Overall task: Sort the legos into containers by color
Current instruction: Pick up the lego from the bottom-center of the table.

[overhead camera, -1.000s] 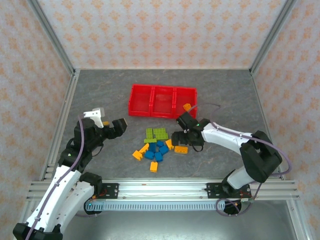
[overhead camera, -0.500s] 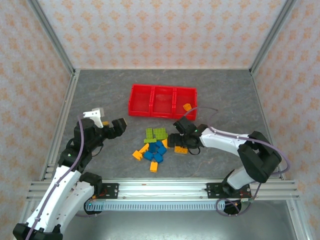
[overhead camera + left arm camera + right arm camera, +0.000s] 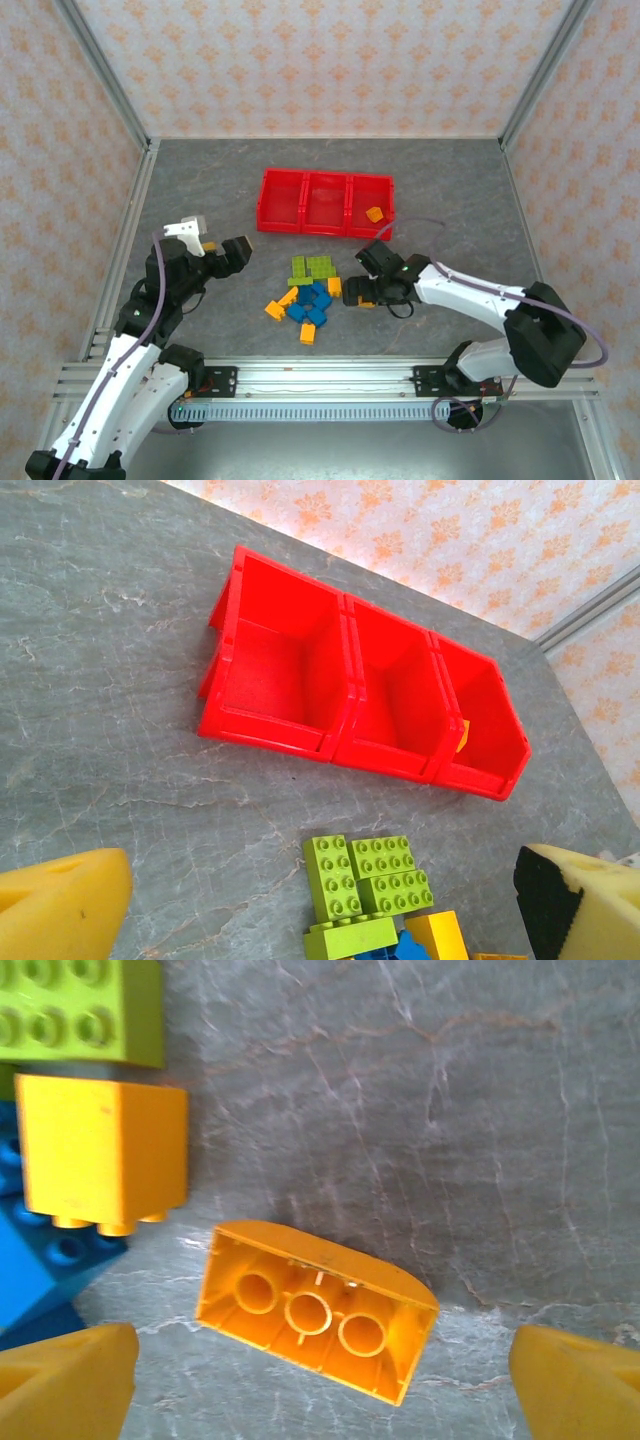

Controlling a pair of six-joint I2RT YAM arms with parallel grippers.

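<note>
I will lower my right gripper and close it across the short ends of the brick, because the orange brick [image 3: 367, 303] [image 3: 318, 1310] lies lengthwise between my spread fingers, clear of the pile.
The red tray [image 3: 304, 202] lies at the table's middle back, with three compartments. One orange brick [image 3: 374, 214] rests in its right compartment; the other two look bare. The loose legos [image 3: 310, 290] are piled in front of the tray: green at the back, blue in the middle, orange at the edges. My right gripper [image 3: 361, 294] is open, low over the pile's right edge. An orange brick [image 3: 315, 1310] lies upside down between the spread fingers [image 3: 65, 1380], untouched. My left gripper [image 3: 235, 255] hangs open, left of the pile, looking at the green bricks [image 3: 365, 880].
The tray's divider wall [image 3: 345, 670] and the orange brick [image 3: 462, 735] in its right compartment show in the left wrist view. Another orange brick [image 3: 100, 1150], a green one [image 3: 70, 1010] and a blue one [image 3: 30, 1270] lie close to the left of my right gripper. Metal frame rails border the table.
My right gripper has crept toward the near edge and settled over the orange brick, its elbow swinging out to the right. The left arm has barely moved.
</note>
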